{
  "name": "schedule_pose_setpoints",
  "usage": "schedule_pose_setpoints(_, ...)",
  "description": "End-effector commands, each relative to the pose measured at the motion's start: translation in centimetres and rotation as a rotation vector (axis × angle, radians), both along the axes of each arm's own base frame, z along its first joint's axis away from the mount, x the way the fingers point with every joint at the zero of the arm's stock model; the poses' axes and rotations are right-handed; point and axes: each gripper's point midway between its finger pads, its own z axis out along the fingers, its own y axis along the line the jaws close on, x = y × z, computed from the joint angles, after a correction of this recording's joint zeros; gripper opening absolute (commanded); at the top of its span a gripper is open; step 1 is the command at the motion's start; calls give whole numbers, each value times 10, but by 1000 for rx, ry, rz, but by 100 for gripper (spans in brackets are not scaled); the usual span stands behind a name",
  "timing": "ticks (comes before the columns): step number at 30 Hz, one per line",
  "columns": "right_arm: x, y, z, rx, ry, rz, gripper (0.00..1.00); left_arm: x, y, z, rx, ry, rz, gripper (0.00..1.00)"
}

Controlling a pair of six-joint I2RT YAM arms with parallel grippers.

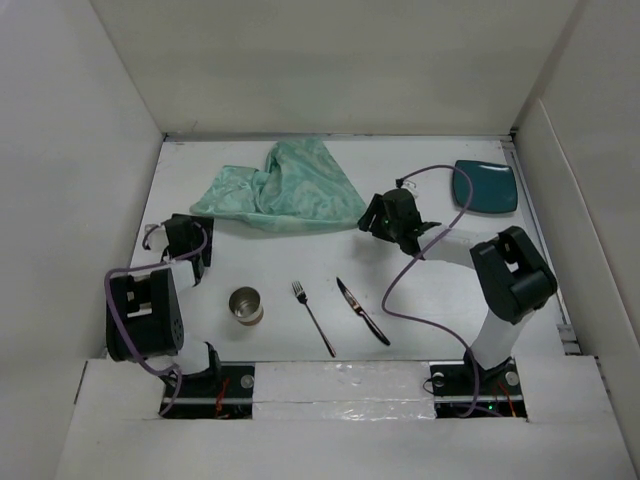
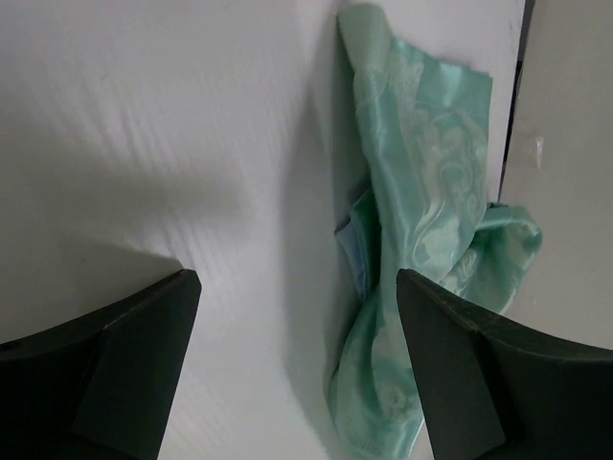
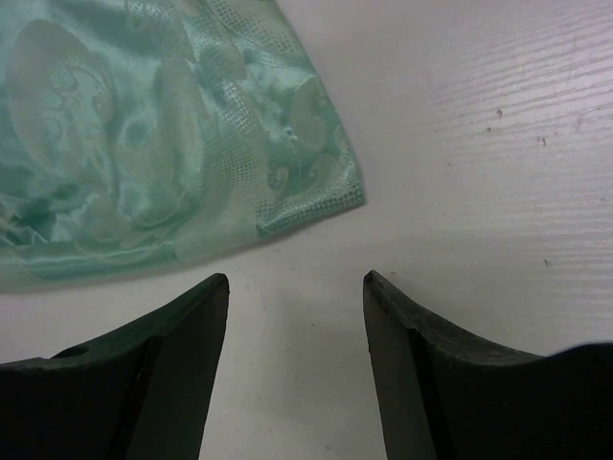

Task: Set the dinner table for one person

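Note:
My left gripper moves outward to the placemat's near corner next, since empty table shows between its open fingers and the placemat's edge lies past them.
The dinner table (image 1: 440, 300) is a matte white surface. A crumpled pale green placemat (image 1: 280, 190) lies at the back centre. It also shows in the left wrist view (image 2: 421, 192) and the right wrist view (image 3: 144, 144). A teal square plate (image 1: 487, 186) lies at the back right. A metal cup (image 1: 246, 305), a fork (image 1: 313, 317) and a knife (image 1: 362, 311) lie near the front. My left gripper (image 1: 180, 228) (image 2: 297, 278) is open and empty, left of the placemat. My right gripper (image 1: 368, 218) (image 3: 295, 280) is open and empty, just short of the placemat's right corner.
White upright panels (image 1: 90, 200) border the table on the left, back and right. Purple cables (image 1: 400, 285) loop from both arms over the table. The arm bases stand at the near edge.

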Motion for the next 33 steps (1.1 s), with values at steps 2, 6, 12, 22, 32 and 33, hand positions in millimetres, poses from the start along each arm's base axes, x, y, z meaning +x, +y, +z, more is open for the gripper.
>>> schedule_pose_setpoints(2,21,15,10,106,-15,-37,64,28,16,7,-11,-24,42,82)
schedule_pose_setpoints(6,26,11,3,144,4,-91,63,38,17,-2,-49,-12,46,80)
schedule_pose_setpoints(12,25,6,6,165,-11,-135,60,56,18,-10,-86,-21,54,69)
schedule_pose_setpoints(22,31,0,2,175,15,-157,58,78,28,-14,-59,-12,70,31)
schedule_pose_setpoints(32,41,18,-23,245,92,-165,56,79,28,-19,-64,-8,75,16)
schedule_pose_setpoints(33,43,18,-22,255,89,-175,56,79,28,-18,-61,-12,76,16)
